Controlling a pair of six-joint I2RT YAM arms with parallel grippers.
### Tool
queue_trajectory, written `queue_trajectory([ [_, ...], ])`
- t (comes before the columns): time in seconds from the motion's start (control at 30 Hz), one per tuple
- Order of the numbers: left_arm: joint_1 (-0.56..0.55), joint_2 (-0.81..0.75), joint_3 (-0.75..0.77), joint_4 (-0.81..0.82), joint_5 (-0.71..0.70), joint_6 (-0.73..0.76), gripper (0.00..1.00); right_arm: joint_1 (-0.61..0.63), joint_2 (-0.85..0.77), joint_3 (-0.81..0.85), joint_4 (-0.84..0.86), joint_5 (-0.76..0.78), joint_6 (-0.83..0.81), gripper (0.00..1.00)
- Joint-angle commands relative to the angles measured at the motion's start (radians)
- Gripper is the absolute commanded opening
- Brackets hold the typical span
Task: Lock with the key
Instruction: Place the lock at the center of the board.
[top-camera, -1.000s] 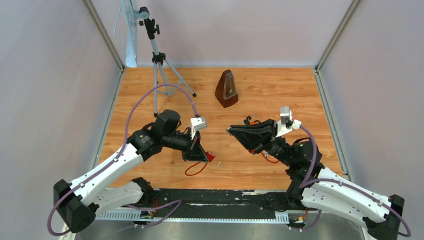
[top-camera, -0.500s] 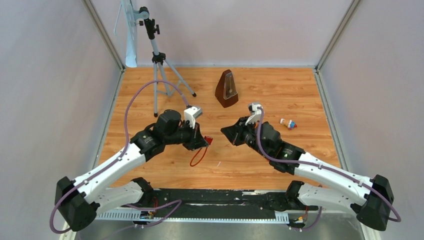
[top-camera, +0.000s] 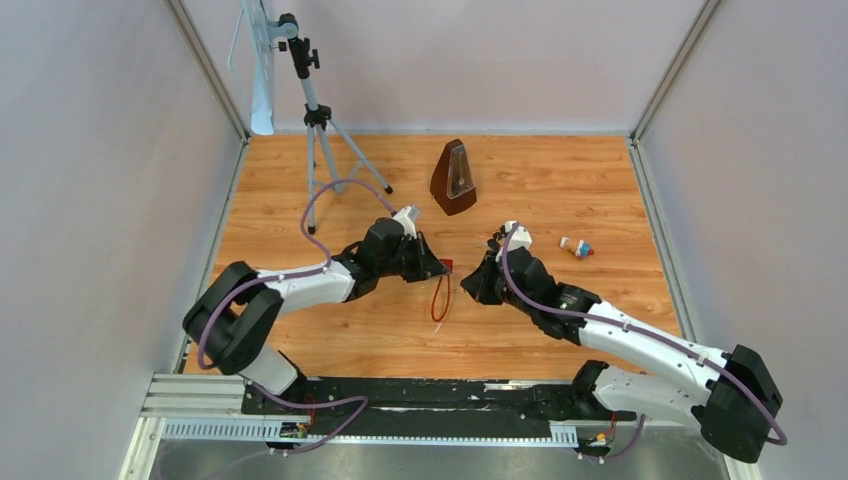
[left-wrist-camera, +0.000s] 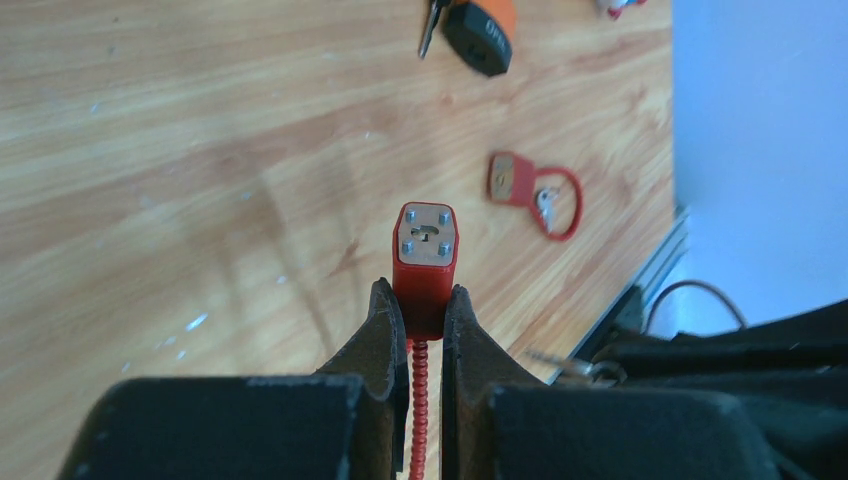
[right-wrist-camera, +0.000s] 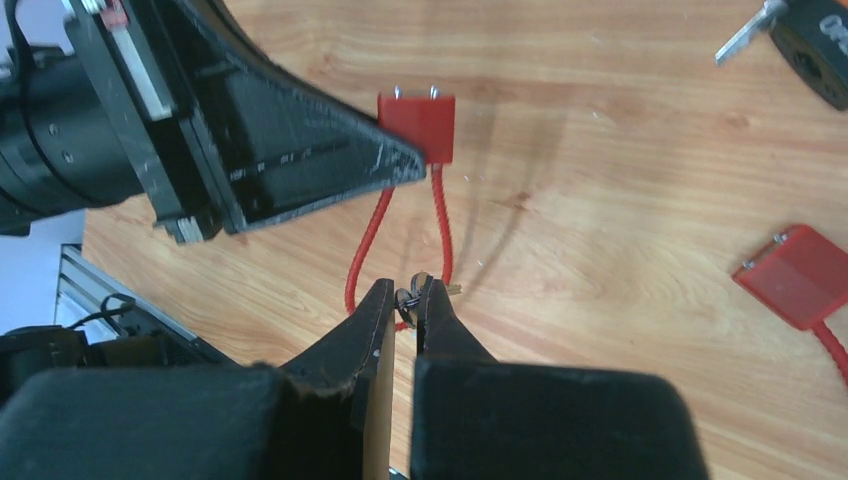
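I need to lower my right gripper toward the loop next, down to the table, because the loop's ends are in the padlock and the key is out of its keyhole.
My left gripper (left-wrist-camera: 423, 300) is shut on a red padlock (left-wrist-camera: 425, 268), held off the table with its metal keyhole face pointing away from me. The lock's red cable loop (top-camera: 438, 300) hangs below it. In the right wrist view the same padlock (right-wrist-camera: 417, 122) sits at the tip of the left gripper, ahead of and above my right gripper (right-wrist-camera: 405, 290). The right gripper is shut on a small key (right-wrist-camera: 410, 297) with its ring, a short way from the lock. Seen from above, the two grippers (top-camera: 437, 268) (top-camera: 472, 283) face each other at mid-table.
A second red padlock (left-wrist-camera: 515, 180) with a loop lies on the wood. A black-and-orange padlock with a key (left-wrist-camera: 478, 30) in it lies beyond it. A brown metronome (top-camera: 453, 178), a tripod (top-camera: 315, 110) and a small toy (top-camera: 575, 247) stand further back.
My left arm has stretched out to the right and away, carrying the padlock to mid-table. The right arm has swung in and lowered, so its gripper now sits close to the lock.
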Motion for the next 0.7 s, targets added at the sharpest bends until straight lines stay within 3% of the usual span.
queue_trajectory([
  [0.0, 0.002, 0.094, 0.032, 0.314, 0.025, -0.183, 0.00, -0.022, -0.006, -0.018, -0.027, -0.046, 0.027, 0.00],
  [0.13, 0.002, 0.206, 0.018, 0.475, 0.030, -0.264, 0.00, -0.047, 0.033, -0.020, -0.027, -0.058, 0.023, 0.00],
  [0.27, 0.002, 0.266, -0.015, 0.510, -0.010, -0.272, 0.04, -0.063, 0.107, -0.015, 0.002, -0.105, -0.006, 0.00],
  [0.33, 0.002, 0.273, -0.025, 0.495, -0.033, -0.249, 0.16, -0.068, 0.150, -0.013, 0.028, -0.131, -0.018, 0.00],
  [0.4, 0.002, 0.267, -0.027, 0.453, -0.054, -0.212, 0.38, -0.071, 0.188, -0.010, 0.057, -0.154, -0.027, 0.00],
  [0.5, 0.002, 0.227, -0.020, 0.365, -0.104, -0.161, 0.58, -0.074, 0.242, 0.006, 0.083, -0.162, -0.025, 0.00],
  [0.53, 0.001, 0.196, -0.016, 0.299, -0.116, -0.143, 0.76, -0.075, 0.259, 0.014, 0.090, -0.163, -0.025, 0.00],
  [0.6, -0.005, 0.140, 0.013, 0.147, -0.181, -0.102, 0.97, -0.074, 0.288, 0.025, 0.110, -0.163, -0.026, 0.00],
  [0.67, -0.010, 0.091, 0.055, -0.010, -0.291, -0.057, 0.99, -0.075, 0.317, 0.036, 0.127, -0.196, -0.022, 0.00],
])
